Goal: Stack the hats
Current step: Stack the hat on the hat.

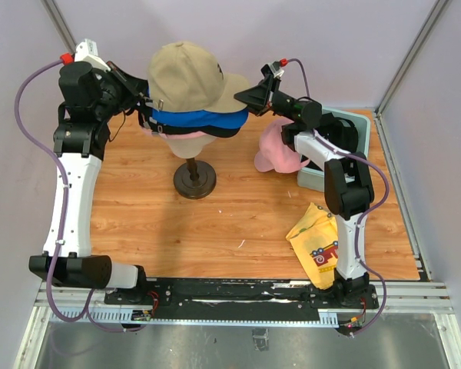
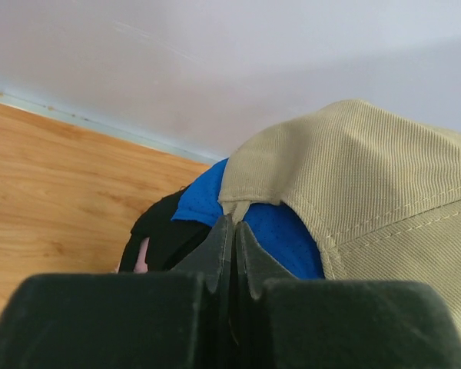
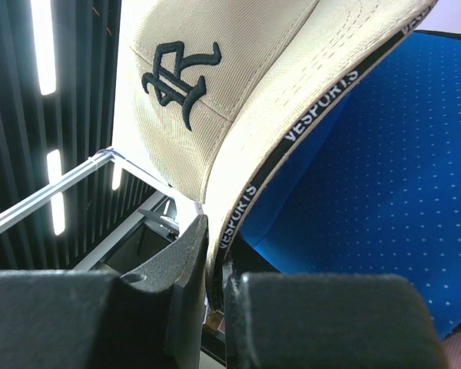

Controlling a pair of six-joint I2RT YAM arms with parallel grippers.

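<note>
Next, my right gripper needs to lower to join the hats' brims and release the tan hat, since the tan hat's brim still stands off above the blue hat's brim.
A tan hat sits on top of a bright blue hat and a black hat, all on the cream mannequin head. My left gripper is at the back of the stack, shut on the tan hat's rear edge above the blue hat and the black hat. My right gripper is shut on the tan hat's brim, with the blue hat just beneath. A pink hat lies on the table under the right arm.
The mannequin's dark round stand is on the wooden table. A yellow cloth with red print lies near the right arm's base. A grey-green bin stands at the back right. Walls close in behind and on both sides.
</note>
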